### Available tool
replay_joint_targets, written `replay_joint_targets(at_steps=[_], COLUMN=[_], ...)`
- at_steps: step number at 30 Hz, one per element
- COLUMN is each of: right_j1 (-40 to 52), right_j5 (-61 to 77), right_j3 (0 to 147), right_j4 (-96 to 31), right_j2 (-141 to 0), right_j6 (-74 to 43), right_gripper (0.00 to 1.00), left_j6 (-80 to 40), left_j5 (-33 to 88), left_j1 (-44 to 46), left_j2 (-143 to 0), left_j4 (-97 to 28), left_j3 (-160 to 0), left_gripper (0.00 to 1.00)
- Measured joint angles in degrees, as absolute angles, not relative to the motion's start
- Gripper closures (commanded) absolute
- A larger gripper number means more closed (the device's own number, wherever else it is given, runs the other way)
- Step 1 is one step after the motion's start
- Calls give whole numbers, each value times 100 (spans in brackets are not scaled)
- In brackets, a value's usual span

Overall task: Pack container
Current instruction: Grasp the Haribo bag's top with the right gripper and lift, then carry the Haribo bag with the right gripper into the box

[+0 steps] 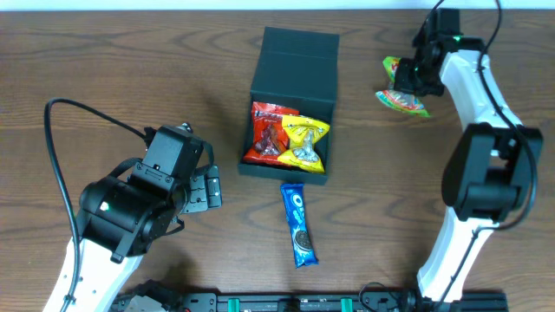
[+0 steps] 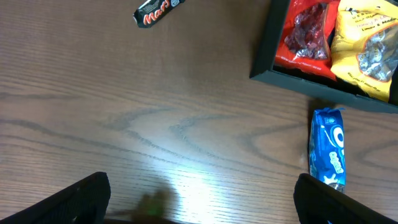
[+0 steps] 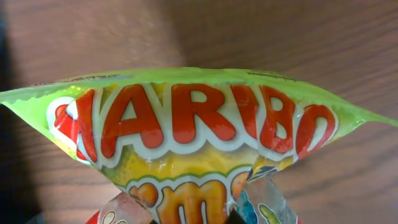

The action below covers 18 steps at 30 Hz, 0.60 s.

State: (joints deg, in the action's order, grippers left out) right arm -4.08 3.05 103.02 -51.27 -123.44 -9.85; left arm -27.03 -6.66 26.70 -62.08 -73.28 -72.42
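Observation:
Next, my right gripper lifts the Haribo bag, carries it over the red and yellow packets and lowers it, since the container (image 1: 293,54) stands open, lid back.
The dark teal container (image 1: 293,54) sits open at the table's top centre, its flap lid lying back. It holds a red packet (image 1: 268,133) and a yellow packet (image 1: 305,141), which also show in the left wrist view (image 2: 306,32) (image 2: 367,43). A blue Oreo packet (image 1: 298,224) lies on the table just in front of the container, also in the left wrist view (image 2: 328,148). My right gripper (image 1: 414,80) is shut on a green Haribo bag (image 1: 401,95) (image 3: 186,124) at the far right, pinching it. My left gripper (image 1: 206,191) (image 2: 202,202) is open and empty, left of the container.
A Mars bar (image 2: 155,10) lies on the wood left of the container, seen only in the left wrist view. The left arm's black cable (image 1: 65,130) loops over the table's left side.

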Motion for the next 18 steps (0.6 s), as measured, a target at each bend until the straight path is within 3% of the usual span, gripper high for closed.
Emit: replay_joint_targets(at_steps=[11,18], right_j1=[-276,819], right_j5=[663,945], right_j3=[10302,10302], right_j4=[-6261,-6971], right_j2=[-10370,-9642], right_j6=[-1293,-1900], right_gripper=[99,99], left_j6=[-2703,-2703], left_j5=[-685,-685], left_j1=[2670,2670], left_j2=[-6208,-6208], left_j4=[-7347,-7387], left_j3=[-7244,-7242], left_gripper=[5,5])
